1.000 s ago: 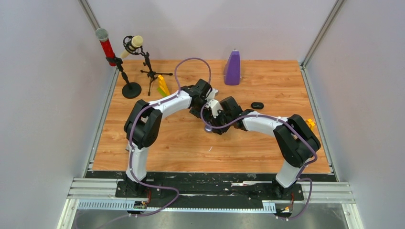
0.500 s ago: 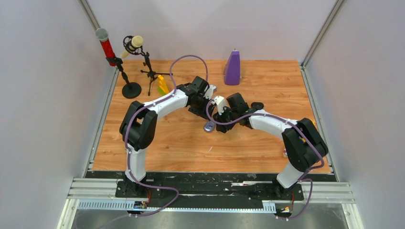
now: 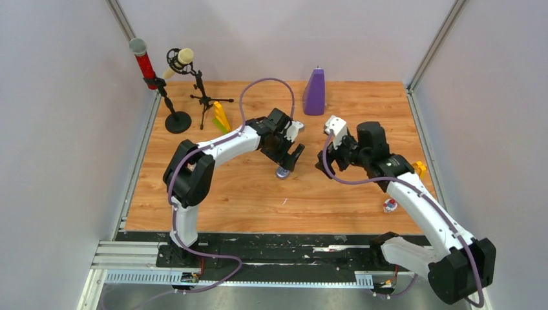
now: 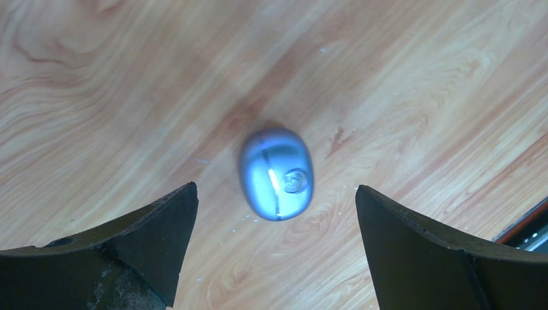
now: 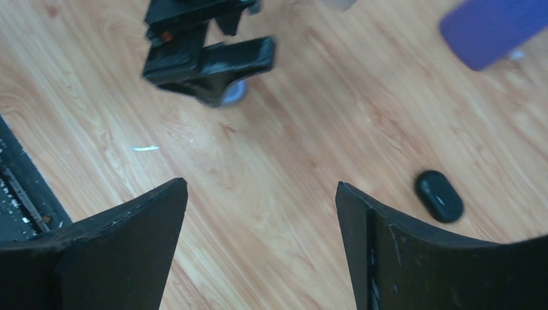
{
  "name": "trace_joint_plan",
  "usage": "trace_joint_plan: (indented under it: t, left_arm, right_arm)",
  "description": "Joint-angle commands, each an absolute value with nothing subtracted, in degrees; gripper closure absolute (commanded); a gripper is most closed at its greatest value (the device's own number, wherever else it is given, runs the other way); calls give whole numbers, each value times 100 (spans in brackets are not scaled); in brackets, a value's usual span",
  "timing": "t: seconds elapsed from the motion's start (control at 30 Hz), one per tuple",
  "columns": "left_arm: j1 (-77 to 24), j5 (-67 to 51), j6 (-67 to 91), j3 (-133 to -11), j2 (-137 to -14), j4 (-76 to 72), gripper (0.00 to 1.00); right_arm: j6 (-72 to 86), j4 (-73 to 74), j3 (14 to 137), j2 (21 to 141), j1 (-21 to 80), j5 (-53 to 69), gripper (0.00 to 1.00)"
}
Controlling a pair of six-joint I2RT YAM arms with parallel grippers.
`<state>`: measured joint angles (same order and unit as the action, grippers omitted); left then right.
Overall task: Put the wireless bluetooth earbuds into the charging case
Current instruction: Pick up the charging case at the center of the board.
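The left gripper comes down onto the pale purple charging case (image 3: 282,172) (image 4: 262,177) next, with its fingers along either side.
A pale purple oval charging case (image 4: 262,177) lies shut on the wooden table, a seam across its lid and a small round glossy spot on top. My left gripper (image 4: 274,188) hovers over it, open, fingers (image 4: 155,232) wide on either side and apart from it. From above, the case (image 3: 282,172) sits just below the left gripper (image 3: 292,157). My right gripper (image 5: 260,184) is open and empty over bare wood, right of the case (image 5: 234,92); from above it (image 3: 322,163) points left. A black oval case (image 5: 439,196) lies shut nearby. No earbuds show.
A purple cone-shaped object (image 3: 315,92) stands at the back. Two microphones on stands (image 3: 176,110) and a yellow item (image 3: 221,116) are at the back left. A small red and white thing (image 3: 389,205) and a yellow piece (image 3: 420,168) lie at the right.
Both grippers have opened. The right arm has pulled back to the right, away from the purple case. The left gripper stays over the case, which now rests free on the table.
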<state>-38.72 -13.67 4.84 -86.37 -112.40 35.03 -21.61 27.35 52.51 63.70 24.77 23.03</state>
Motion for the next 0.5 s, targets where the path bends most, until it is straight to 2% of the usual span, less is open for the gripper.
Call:
trace_joint_plan:
  t: [0.0,0.23,0.47]
  left_arm:
    - [-4172,-1002,75,-8677,-11111,3582,0]
    - [-4183,-547,2,-8851,-11477,3674,3]
    - [-4265,-551,-221,-8986,-11719,3836,17]
  right_arm:
    - [-2289,2670,5056,5874,2002,2638,12]
    - [-2382,2586,4781,5471,1919,2676,8]
    - [-2373,2507,4734,5359,1898,2638,8]
